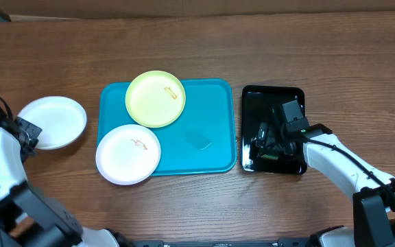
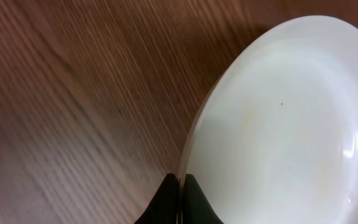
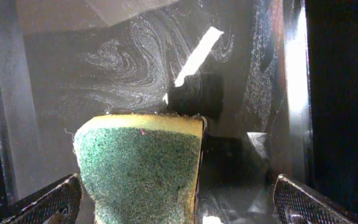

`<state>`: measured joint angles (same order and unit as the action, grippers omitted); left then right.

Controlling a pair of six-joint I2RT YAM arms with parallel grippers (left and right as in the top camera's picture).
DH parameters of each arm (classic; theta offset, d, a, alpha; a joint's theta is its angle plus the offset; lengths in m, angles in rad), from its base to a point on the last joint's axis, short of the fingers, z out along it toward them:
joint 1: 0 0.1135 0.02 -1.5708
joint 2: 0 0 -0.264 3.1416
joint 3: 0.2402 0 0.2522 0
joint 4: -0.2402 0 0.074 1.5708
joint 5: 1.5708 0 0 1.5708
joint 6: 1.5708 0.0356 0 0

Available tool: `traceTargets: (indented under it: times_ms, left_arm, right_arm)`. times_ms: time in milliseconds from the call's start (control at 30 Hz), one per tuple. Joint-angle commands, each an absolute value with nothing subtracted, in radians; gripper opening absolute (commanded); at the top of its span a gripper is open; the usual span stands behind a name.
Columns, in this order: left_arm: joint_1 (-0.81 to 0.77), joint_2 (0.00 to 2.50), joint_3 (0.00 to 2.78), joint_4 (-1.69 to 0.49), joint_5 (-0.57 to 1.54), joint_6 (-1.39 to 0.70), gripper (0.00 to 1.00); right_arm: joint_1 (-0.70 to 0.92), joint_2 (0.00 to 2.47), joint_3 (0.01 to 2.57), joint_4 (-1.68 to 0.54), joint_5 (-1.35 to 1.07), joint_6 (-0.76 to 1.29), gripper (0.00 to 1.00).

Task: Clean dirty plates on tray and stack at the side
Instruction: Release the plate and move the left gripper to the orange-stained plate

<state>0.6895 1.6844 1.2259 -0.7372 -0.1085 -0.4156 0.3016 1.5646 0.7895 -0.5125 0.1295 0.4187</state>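
Observation:
The white plate is already clear of the turquoise tray (image 1: 211,103), so I should next lower my left gripper a little to put the pinched rim (image 1: 40,143) on the tabletop and let go of it.
A white plate (image 1: 52,122) is held up over the table left of the turquoise tray (image 1: 211,103). My left gripper (image 1: 27,130) is shut on its near-left rim; the left wrist view shows the plate (image 2: 278,124) with the gripper (image 2: 182,183) pinching its edge. On the tray sit a yellow-green plate (image 1: 155,98) and a white plate (image 1: 127,154), each with a small orange smear; the white one overhangs the tray's lower-left corner. My right gripper (image 1: 273,140) is open over a green sponge (image 3: 138,168), which lies between the fingers (image 3: 48,202), nearer the left one.
A glossy black tray (image 1: 273,90) stands right of the turquoise tray, with the right gripper inside it; its floor (image 3: 135,62) carries a soapy film. A small wet patch (image 1: 199,140) shows on the turquoise tray. Brown wooden table all round.

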Motion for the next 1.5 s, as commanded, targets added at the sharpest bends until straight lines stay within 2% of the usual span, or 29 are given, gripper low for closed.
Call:
traceTargets:
  times_ms: [0,400,467,500,533,600,633,667,833,933,1100,1233,1267,1367,1467]
  left_arm:
    - [0.696,1.758,1.246,-0.701,-0.115,-0.43,0.04]
    - [0.695,1.92,1.246,-0.562,-0.138,-0.43,0.04]
    - [0.695,1.925,1.246,-0.555,-0.138,-0.43,0.11]
    - [0.695,1.925,1.246,-0.553,-0.138,-0.429,0.19]
    - [0.695,1.924,1.246,-0.551,-0.138,-0.426,0.35]
    - [0.695,1.924,1.246,-0.553,-0.138,-0.425,0.76]
    - [0.695,1.924,1.246,-0.559,-0.13,-0.417,0.9]
    - [0.695,1.922,1.248,-0.568,-0.117,-0.405,0.99]
    - [0.695,1.888,1.304,-0.681,-0.014,-0.377,1.0]
    - [0.695,1.845,1.363,-0.781,0.12,-0.378,1.0]
    - [0.685,1.714,1.41,-0.968,0.393,-0.378,0.88]
    - [0.639,1.583,1.409,-1.082,0.376,-0.364,0.87]
    - [0.627,1.55,1.409,-1.106,0.364,-0.353,0.84]
    - [0.585,1.454,1.409,-1.184,0.356,-0.284,0.57]
    - [0.524,1.386,1.409,-1.276,0.303,-0.217,0.54]
  right_arm:
    - [0.297,1.566,0.782,-0.506,0.126,0.422,1.0]
    - [0.297,1.566,0.782,-0.505,0.126,0.422,1.0]
    - [0.297,1.566,0.782,-0.505,0.126,0.422,1.0]
    - [0.297,1.566,0.782,-0.505,0.126,0.422,1.0]
    - [0.297,1.566,0.782,-0.504,0.126,0.422,1.0]
    - [0.297,1.566,0.782,-0.502,0.126,0.422,1.0]
    - [0.297,1.566,0.782,-0.502,0.126,0.422,1.0]
    - [0.297,1.566,0.782,-0.502,0.126,0.422,1.0]
    - [0.297,1.566,0.782,-0.502,0.126,0.422,1.0]
    - [0.297,1.566,0.782,-0.502,0.126,0.422,1.0]
    - [0.297,1.566,0.782,-0.503,0.118,0.422,1.0]
    - [0.297,1.566,0.782,-0.503,0.112,0.422,1.0]
    - [0.297,1.566,0.782,-0.503,0.112,0.422,1.0]
    - [0.297,1.566,0.782,-0.503,0.111,0.422,1.0]
    - [0.297,1.566,0.782,-0.503,0.111,0.422,1.0]
